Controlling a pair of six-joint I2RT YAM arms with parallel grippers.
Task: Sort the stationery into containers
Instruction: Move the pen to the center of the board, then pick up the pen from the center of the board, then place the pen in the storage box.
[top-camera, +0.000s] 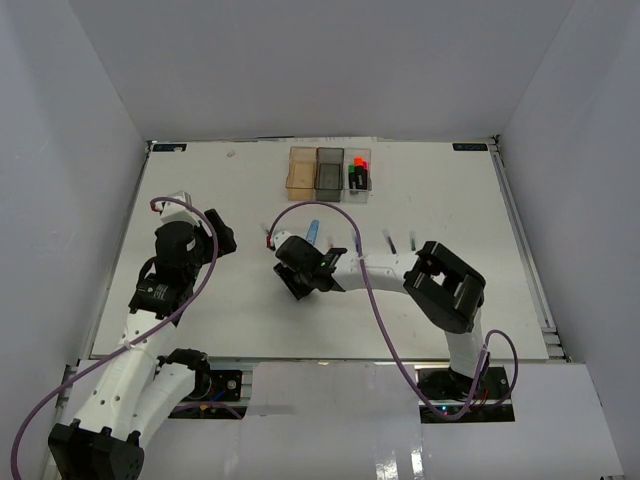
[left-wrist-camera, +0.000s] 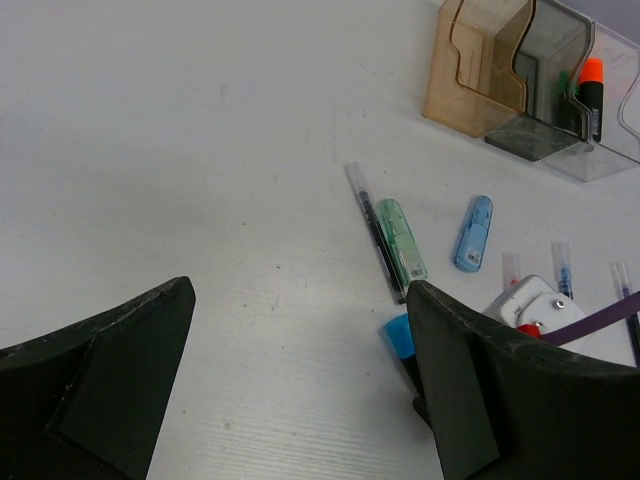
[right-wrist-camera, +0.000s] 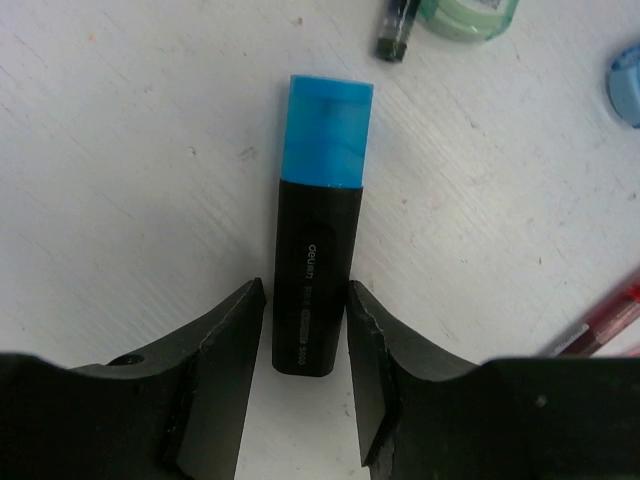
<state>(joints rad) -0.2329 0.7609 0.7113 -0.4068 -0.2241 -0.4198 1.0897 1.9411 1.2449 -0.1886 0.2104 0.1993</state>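
Observation:
Black highlighters are already in the clear bin (top-camera: 358, 177), so my right gripper will lift the black highlighter up next and carry it outward over that bin to let it go.
My right gripper (right-wrist-camera: 305, 300) (top-camera: 300, 275) is low on the table. Its jaws straddle the rear of a black highlighter (right-wrist-camera: 315, 270) with a blue cap, which lies flat; a thin gap shows on the left side. The blue cap also shows in the left wrist view (left-wrist-camera: 398, 335). My left gripper (left-wrist-camera: 300, 290) (top-camera: 215, 232) is wide open and empty, to the left of the items. The amber bin (top-camera: 301, 170), grey bin (top-camera: 329, 170) and clear bin (top-camera: 358, 177) stand in a row at the back. The clear bin holds highlighters with orange and green caps.
A mint highlighter (left-wrist-camera: 400, 238), a thin dark pen (left-wrist-camera: 378, 235) and a pastel blue highlighter (left-wrist-camera: 473, 232) lie between the grippers and the bins. Thin pens (left-wrist-camera: 562, 262) lie further right. A red pen (right-wrist-camera: 600, 320) lies right of my right gripper. White walls surround the table.

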